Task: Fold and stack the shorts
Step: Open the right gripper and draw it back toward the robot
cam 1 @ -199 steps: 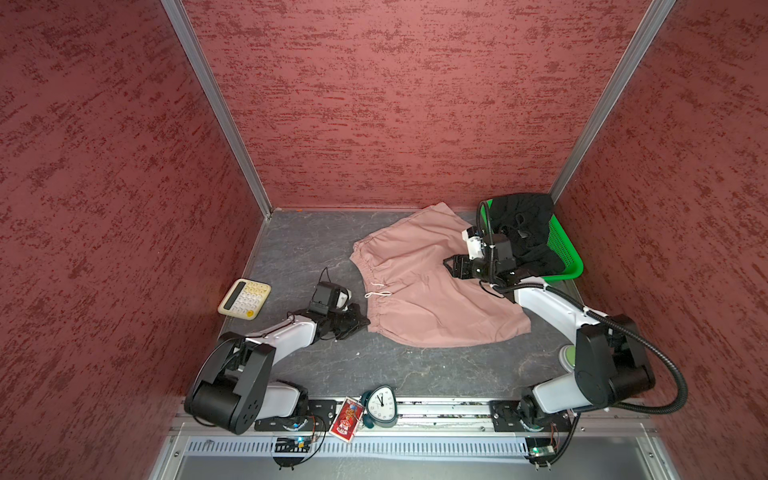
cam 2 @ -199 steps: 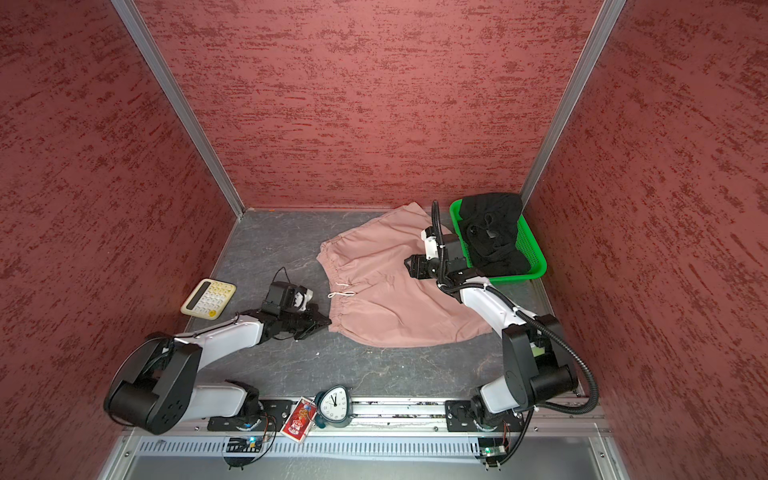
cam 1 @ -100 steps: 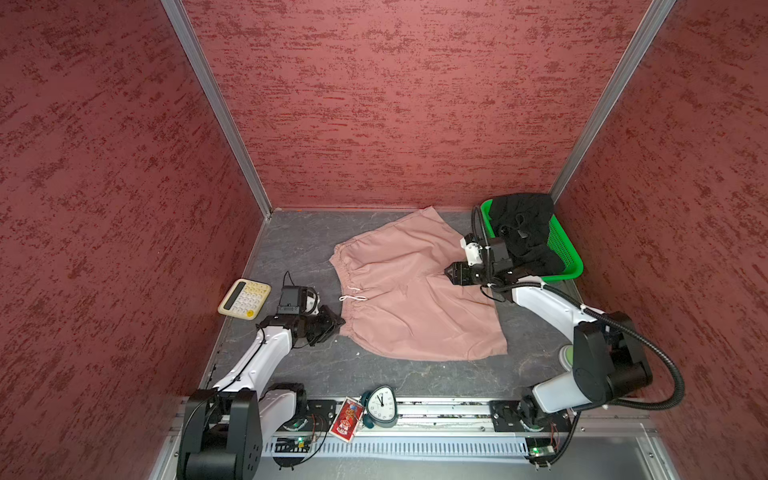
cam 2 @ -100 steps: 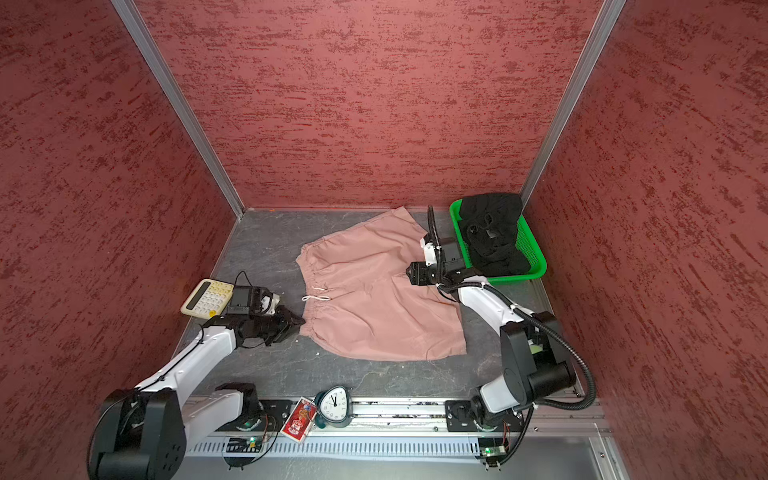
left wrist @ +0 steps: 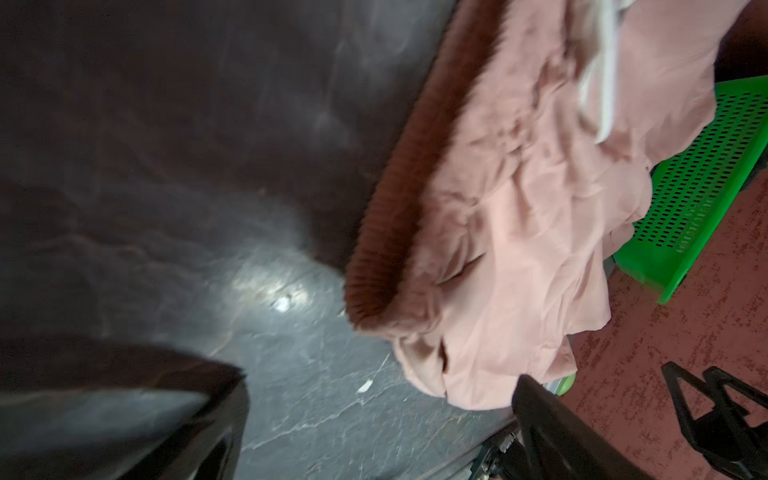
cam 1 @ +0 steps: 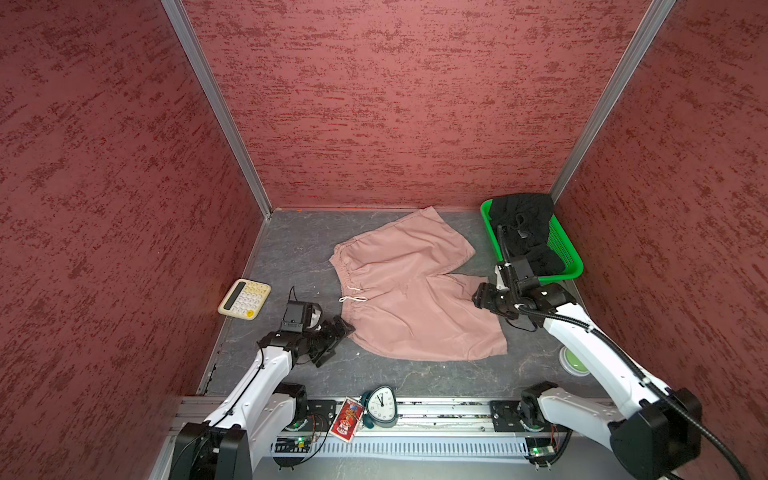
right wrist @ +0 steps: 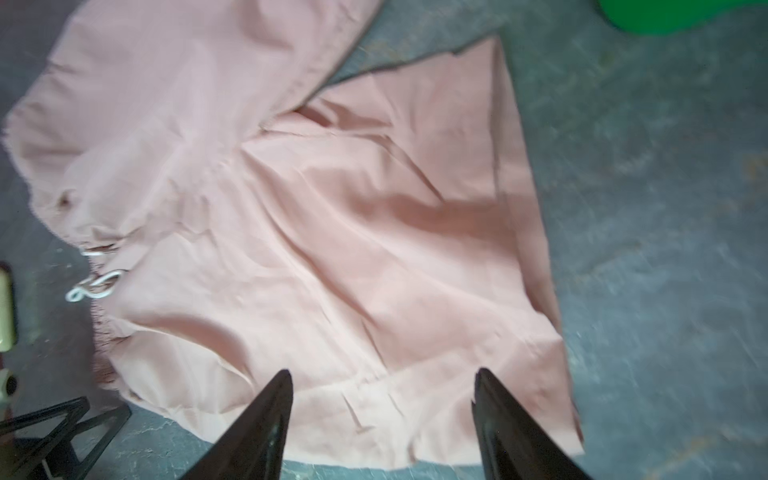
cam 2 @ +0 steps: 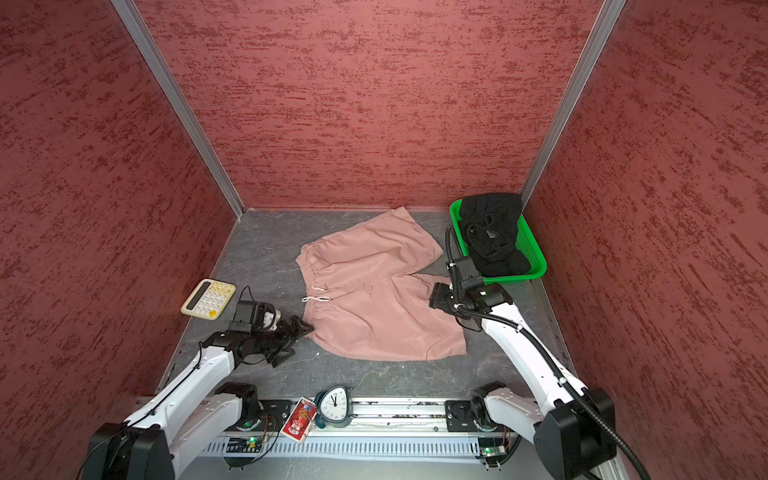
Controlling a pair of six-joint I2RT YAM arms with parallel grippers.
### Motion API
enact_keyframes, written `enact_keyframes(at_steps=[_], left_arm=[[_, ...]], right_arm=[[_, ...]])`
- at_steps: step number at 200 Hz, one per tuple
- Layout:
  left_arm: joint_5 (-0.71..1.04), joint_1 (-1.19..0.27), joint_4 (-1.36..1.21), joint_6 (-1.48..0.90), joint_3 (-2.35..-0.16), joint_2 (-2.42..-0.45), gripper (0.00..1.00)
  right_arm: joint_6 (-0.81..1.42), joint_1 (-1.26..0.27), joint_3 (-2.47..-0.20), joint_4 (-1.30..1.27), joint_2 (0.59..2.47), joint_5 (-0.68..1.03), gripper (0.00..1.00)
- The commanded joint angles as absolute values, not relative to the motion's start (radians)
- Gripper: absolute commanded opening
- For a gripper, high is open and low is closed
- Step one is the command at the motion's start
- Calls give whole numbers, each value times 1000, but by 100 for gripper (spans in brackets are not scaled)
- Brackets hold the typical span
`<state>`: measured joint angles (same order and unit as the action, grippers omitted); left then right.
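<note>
My left gripper lowers spread fingers next astride the near corner of the gathered waistband (cam 1: 353,333) (left wrist: 390,308) and closes, since that corner lies below and just beyond it.
The dusty pink shorts (cam 1: 411,291) (cam 2: 374,291) lie spread flat on the dark table, waistband to the left in both top views. My left gripper (cam 1: 338,343) (cam 2: 297,343) stands open beside the near waistband corner, holding nothing. In the left wrist view that gripper (left wrist: 380,376) is over bare table, the pink cloth (left wrist: 519,208) just past one finger. My right gripper (cam 1: 478,297) (cam 2: 434,299) hovers open at the near leg's hem. In the right wrist view its gripper (right wrist: 382,370) has its fingers apart above the pink cloth (right wrist: 332,228). The black shorts (cam 1: 525,232) (cam 2: 494,232) lie crumpled in the basket.
A green perforated basket (cam 1: 569,274) (cam 2: 536,272) (left wrist: 698,187) stands at the back right corner. A calculator (cam 1: 244,298) lies at the left. A small clock (cam 1: 382,405) and a red card (cam 1: 348,419) sit at the front rail. A round green lid (cam 1: 573,360) lies front right. Red walls enclose three sides.
My left gripper dragged the pink shorts' waistband leftward, then opened and let go. The shorts now lie flat. My right gripper drew back toward the near leg's hem.
</note>
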<state>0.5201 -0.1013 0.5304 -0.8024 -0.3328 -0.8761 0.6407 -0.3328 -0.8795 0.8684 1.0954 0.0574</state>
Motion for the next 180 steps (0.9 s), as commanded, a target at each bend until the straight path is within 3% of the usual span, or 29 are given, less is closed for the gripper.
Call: enact_keyframes(at_steps=[1, 38, 121, 149, 180], left_arm=[[497, -112, 462, -900, -284, -830, 99], [476, -118, 424, -953, -226, -742, 100], [436, -161, 409, -936, -221, -732, 94], [380, -218, 418, -942, -227, -711, 95], [293, -301, 396, -964, -209, -715, 94]], right_arm=[[817, -332, -792, 1023, 1030, 42, 71], [991, -332, -586, 941, 902, 119, 71], [1116, -332, -372, 714, 851, 25, 69], [1114, -332, -362, 663, 857, -8, 53], [1122, -333, -358, 643, 825, -5, 16]])
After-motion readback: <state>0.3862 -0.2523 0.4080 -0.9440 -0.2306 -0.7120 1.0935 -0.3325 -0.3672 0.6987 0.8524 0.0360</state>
